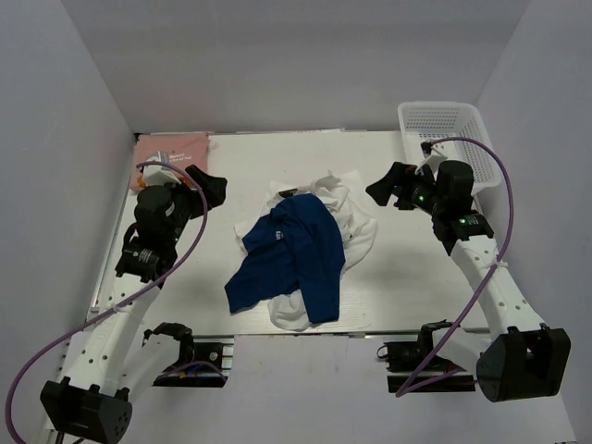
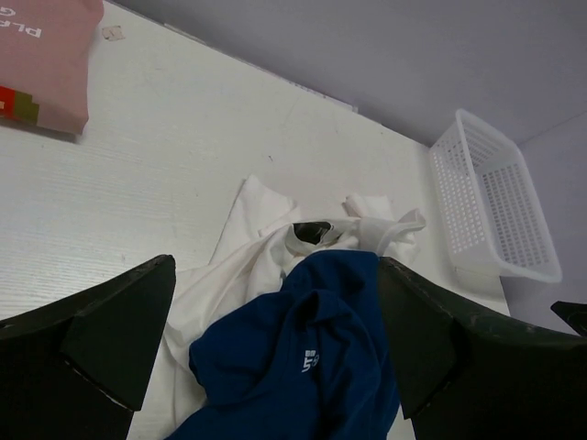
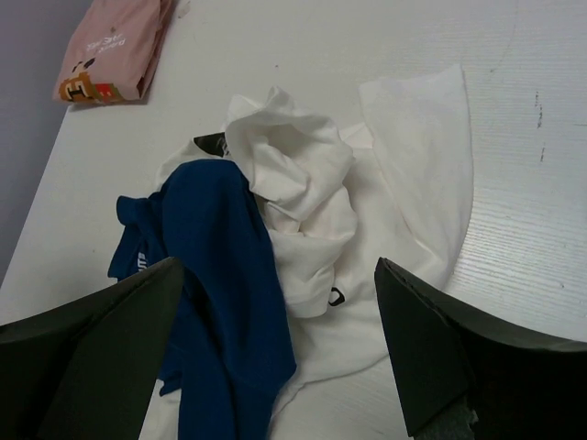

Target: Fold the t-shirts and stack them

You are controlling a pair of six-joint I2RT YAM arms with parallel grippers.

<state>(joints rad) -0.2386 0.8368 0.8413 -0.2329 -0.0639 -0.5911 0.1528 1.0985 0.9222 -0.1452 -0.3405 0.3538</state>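
Observation:
The navy t-shirt lies over the white one. I will next move my right gripper to the left in the top view and down onto the navy t-shirt's far end [image 1: 307, 203] [image 3: 211, 180].
A crumpled navy blue t-shirt [image 1: 294, 254] with small white lettering lies on top of a rumpled white t-shirt [image 1: 356, 227] in the middle of the table. At the back left corner a pink t-shirt [image 1: 172, 148] lies folded flat. My left gripper [image 1: 208, 185] hovers open to the left of the pile, holding nothing. My right gripper [image 1: 381, 190] hovers open to the pile's right, also holding nothing. The left wrist view shows the navy t-shirt [image 2: 303, 357] and white t-shirt [image 2: 243, 252] between the spread fingers [image 2: 119, 339]. The right wrist view shows the navy t-shirt [image 3: 220, 275] beside bunched white cloth [image 3: 303, 183].
A white lattice basket [image 1: 442, 125] stands at the back right corner, close behind my right wrist. Grey walls enclose the table on three sides. The table's near edge [image 1: 296, 335] runs just below the pile.

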